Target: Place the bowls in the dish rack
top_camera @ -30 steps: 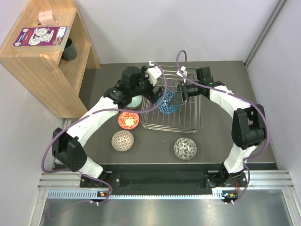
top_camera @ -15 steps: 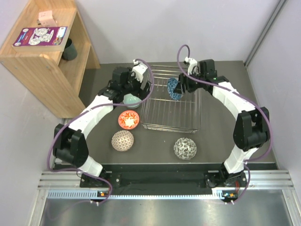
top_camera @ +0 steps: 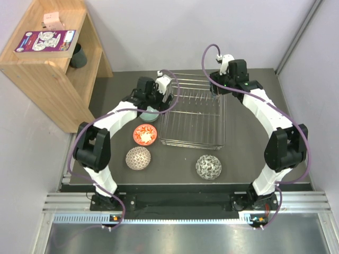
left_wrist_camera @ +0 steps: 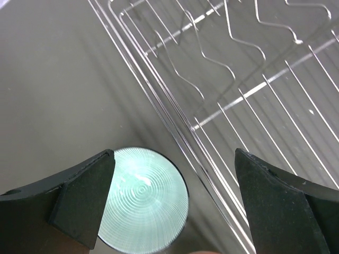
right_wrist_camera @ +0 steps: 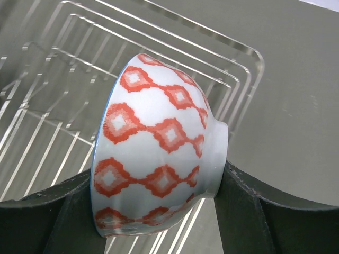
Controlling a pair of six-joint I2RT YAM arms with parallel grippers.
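The rack's bent wires are below the gripper and nearer the robot's base, so the robot's right gripper needs to move back and down next and let go of the bowl among them.
My right gripper [top_camera: 216, 90] is shut on the blue mosaic bowl [right_wrist_camera: 159, 159], which is white with red diamonds outside. It holds the bowl on its side above the far right corner of the dish rack [top_camera: 190, 143]; the rack's wires [right_wrist_camera: 63, 106] lie beneath. My left gripper [top_camera: 153, 103] is open and empty above the mint green bowl [left_wrist_camera: 143, 198], just left of the rack [left_wrist_camera: 238, 95]. The red-orange floral bowl [top_camera: 144, 134], the beige mesh bowl [top_camera: 137, 157] and the grey-white bowl [top_camera: 208, 166] sit on the table in front.
A wooden shelf [top_camera: 47, 58] stands at the back left with a dark cup [top_camera: 78, 55] in it and a leaflet and small box on top. Grey walls close the back and right.
My right gripper has carried the blue bowl from the rack's middle to its far right corner. My left gripper has pulled back from the rack to above the mint bowl.
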